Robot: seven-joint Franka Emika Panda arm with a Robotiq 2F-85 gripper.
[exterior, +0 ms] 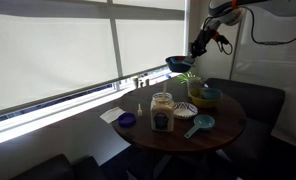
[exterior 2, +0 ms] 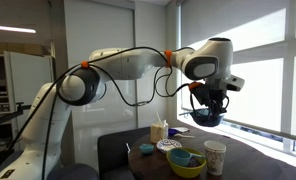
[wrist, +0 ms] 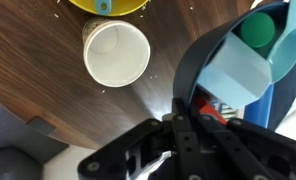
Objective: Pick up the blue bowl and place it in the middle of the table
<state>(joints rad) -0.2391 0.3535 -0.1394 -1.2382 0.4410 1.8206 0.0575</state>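
The blue bowl goes down and outward to the open tabletop (exterior: 167, 90) beside the white paper cup next, where my gripper releases the bowl's near rim.
The blue bowl (exterior: 178, 63) hangs in the air above the far side of the round wooden table (exterior: 224, 127), held by my gripper (exterior: 197, 47). In an exterior view the bowl (exterior 2: 208, 117) hangs under the gripper (exterior 2: 208, 100), well above the dishes. In the wrist view the gripper (wrist: 184, 112) is shut on the bowl's dark rim (wrist: 201, 46). Light blue pieces and a green round thing lie inside the bowl. The table (wrist: 38, 70) is far below.
On the table stand a glass jar (exterior: 162, 112), a yellow-green bowl (exterior: 205, 96), a teal dish with handle (exterior: 200, 124), a patterned bowl (exterior: 184, 110) and a purple lid (exterior: 126, 120). A white paper cup (wrist: 116, 50) stands below the gripper. Window blinds are behind.
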